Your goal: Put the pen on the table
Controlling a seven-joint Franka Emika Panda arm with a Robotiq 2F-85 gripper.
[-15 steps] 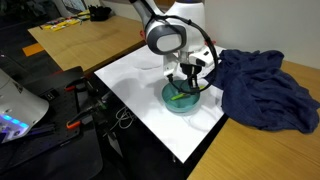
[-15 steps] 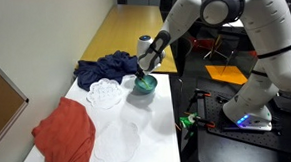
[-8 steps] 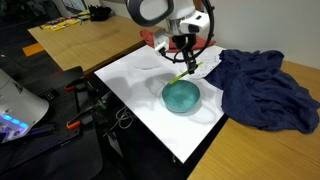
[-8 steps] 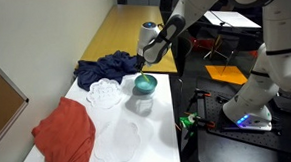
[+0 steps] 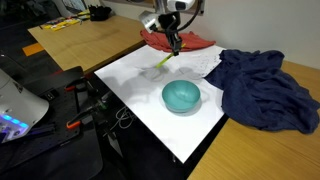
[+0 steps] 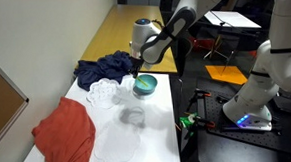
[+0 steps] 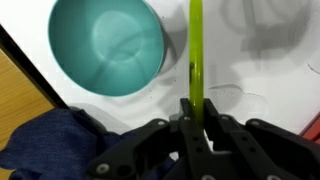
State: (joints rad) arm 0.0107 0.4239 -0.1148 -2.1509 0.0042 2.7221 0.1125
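The robot should next lower the yellow-green pen in its gripper onto the white table beside the teal bowl, then open the gripper's fingers.
The yellow-green pen (image 7: 195, 50) is clamped between my gripper's (image 7: 195, 112) two black fingers and sticks out past them. In an exterior view my gripper (image 5: 174, 46) holds the pen (image 5: 163, 60) in the air above the white table (image 5: 130, 75), beyond the teal bowl (image 5: 181, 96). The bowl (image 7: 105, 45) is empty in the wrist view and lies off to one side of the pen. In an exterior view my gripper (image 6: 137, 67) hangs above the table (image 6: 160, 120) beside the bowl (image 6: 144, 85); the pen can be seen against the bowl there.
A dark blue cloth (image 5: 265, 85) lies heaped next to the bowl. A red cloth (image 5: 190, 40) lies at the table's end behind my gripper. White doilies (image 6: 106, 93) rest on the table. Tan wooden desks (image 5: 90, 38) adjoin it.
My gripper has lifted the pen out of the teal bowl and carried it away from the bowl, over the white table toward the red cloth.
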